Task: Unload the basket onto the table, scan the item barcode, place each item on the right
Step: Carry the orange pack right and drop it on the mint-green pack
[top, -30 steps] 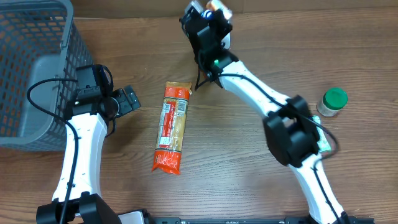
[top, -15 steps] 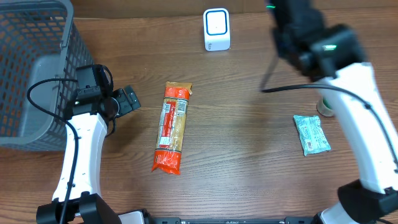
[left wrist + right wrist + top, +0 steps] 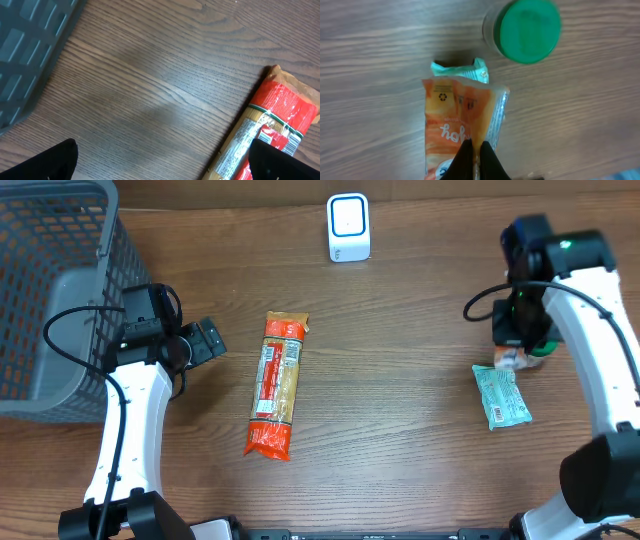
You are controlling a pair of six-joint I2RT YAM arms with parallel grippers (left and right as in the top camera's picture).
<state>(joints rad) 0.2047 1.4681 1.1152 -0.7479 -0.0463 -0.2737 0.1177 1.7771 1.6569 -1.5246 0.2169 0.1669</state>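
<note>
I will next lower my right gripper onto the teal packet's far end [image 3: 498,382] [image 3: 468,73] and release the orange snack packet there, since it still hangs high above the table.
My right gripper [image 3: 477,162] is shut on an orange snack packet [image 3: 455,120], pinching its edge between the two black fingers. In the overhead view that gripper [image 3: 511,348] hangs at the right side of the table with the orange packet [image 3: 510,360] just over the top end of a teal packet [image 3: 503,398]. The white barcode scanner [image 3: 348,227] stands at the back centre, far from the packet. My left gripper [image 3: 205,340] is open and holds nothing, left of a red and yellow spaghetti pack [image 3: 278,385].
A green-lidded jar [image 3: 529,30] stands just beyond the teal packet [image 3: 465,71]. A grey mesh basket [image 3: 50,290] fills the back left corner. In the left wrist view the spaghetti pack [image 3: 270,130] lies by the right finger.
My right arm swung from the scanner at the back centre to the right side of the table, carrying the orange packet down over the teal packet. The left arm stayed still.
</note>
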